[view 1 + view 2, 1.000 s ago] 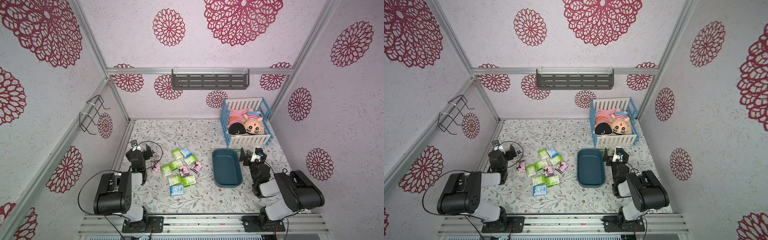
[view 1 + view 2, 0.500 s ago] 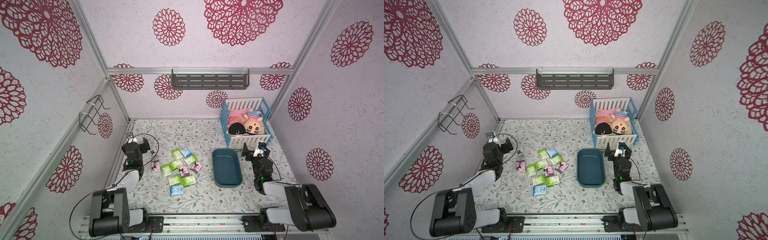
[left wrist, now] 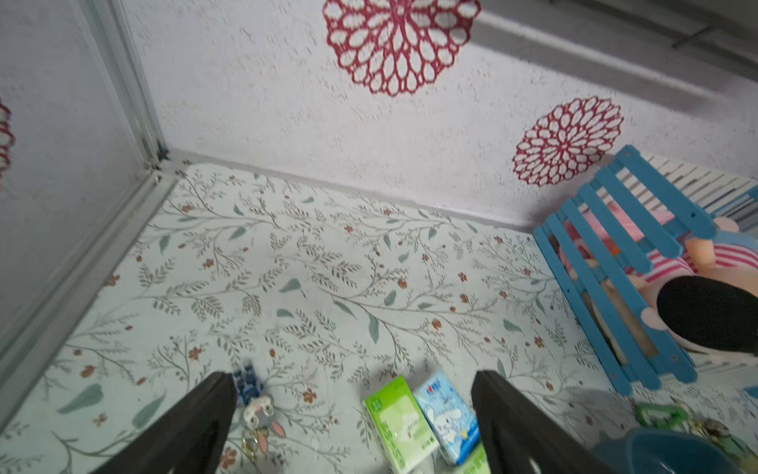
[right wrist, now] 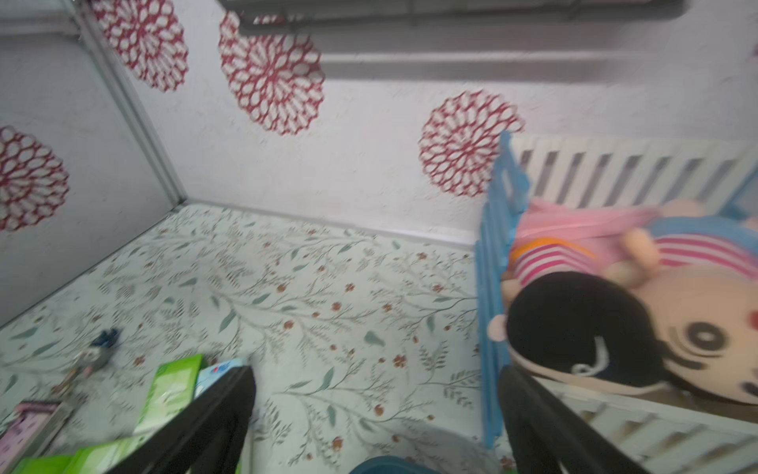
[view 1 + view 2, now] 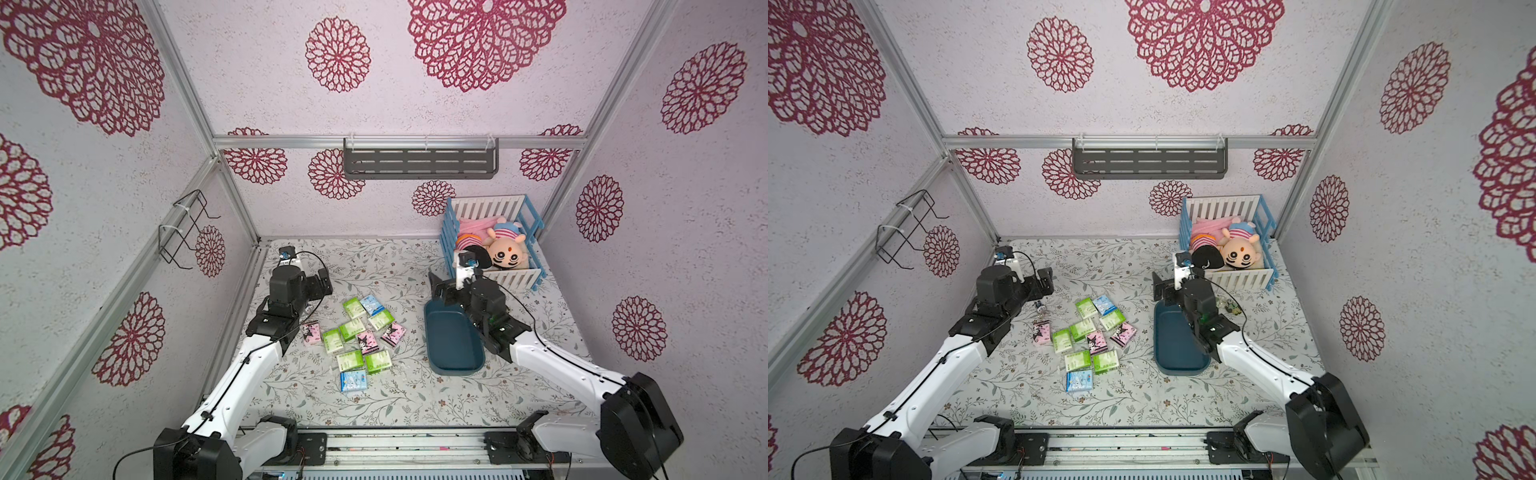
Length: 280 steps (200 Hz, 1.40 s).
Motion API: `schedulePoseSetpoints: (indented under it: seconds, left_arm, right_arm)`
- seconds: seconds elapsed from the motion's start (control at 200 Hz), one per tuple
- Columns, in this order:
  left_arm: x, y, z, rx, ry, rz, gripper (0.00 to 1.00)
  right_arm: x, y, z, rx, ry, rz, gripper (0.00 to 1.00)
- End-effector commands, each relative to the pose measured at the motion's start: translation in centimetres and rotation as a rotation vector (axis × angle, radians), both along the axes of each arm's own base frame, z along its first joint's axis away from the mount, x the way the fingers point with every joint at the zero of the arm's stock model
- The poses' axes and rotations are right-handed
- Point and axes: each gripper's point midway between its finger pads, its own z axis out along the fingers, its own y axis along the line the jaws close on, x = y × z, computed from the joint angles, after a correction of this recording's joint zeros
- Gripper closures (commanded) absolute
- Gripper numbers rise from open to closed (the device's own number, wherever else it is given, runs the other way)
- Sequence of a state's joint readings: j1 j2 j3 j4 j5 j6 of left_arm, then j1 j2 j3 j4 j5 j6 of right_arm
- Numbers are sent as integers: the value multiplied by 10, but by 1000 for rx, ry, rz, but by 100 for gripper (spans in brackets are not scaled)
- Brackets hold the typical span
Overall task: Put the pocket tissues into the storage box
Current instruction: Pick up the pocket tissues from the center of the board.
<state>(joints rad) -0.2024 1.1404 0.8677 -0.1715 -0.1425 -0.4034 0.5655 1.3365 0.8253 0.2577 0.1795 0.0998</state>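
Note:
The right gripper swings over the light blue pack, below and away from the box, next. Then it descends and closes, as the pack's outer side is clear.
Several pocket tissues lie in a loose cluster on the floral table, left of the dark teal storage box, which holds nothing I can see. My left gripper hangs open above the cluster's far left edge; a green pack and a light blue pack show between its fingers, below them. My right gripper is open over the box's far end, with nothing in it.
A blue-and-white toy crib with plush dolls stands at the back right, close to my right gripper. A bunny keychain lies left of the packs. Small trinkets lie right of the box. A grey shelf hangs on the back wall.
Both arms have unfolded and stretched forward, lifting the grippers away from the front. Both grippers stay open. The packs and the box have not moved.

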Motion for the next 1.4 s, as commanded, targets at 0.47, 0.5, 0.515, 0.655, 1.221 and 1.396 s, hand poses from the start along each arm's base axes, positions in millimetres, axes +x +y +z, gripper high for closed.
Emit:
schedulePoseSetpoints:
  seconds: [0.47, 0.5, 0.515, 0.655, 1.221, 1.396]
  left_arm:
    - [-14, -23, -10, -145, 59, -50, 3]
    - [-14, -23, -10, -147, 59, -51, 3]
    - [-15, -23, -11, -150, 62, -50, 3]
    - [-16, -24, -13, -157, 70, -59, 3]
    - [-24, -18, -13, -131, 68, -49, 3]
    - [-25, -18, -11, -127, 66, -48, 3]
  right_arm:
    - [25, 161, -122, -85, 539, 375, 7]
    - [25, 166, -125, -87, 548, 384, 8]
    - [26, 168, -127, -87, 553, 388, 9]
    - [32, 180, -142, -96, 584, 403, 14]
    - [44, 191, -193, -160, 702, 396, 45]
    - [40, 192, -200, -158, 725, 408, 67]
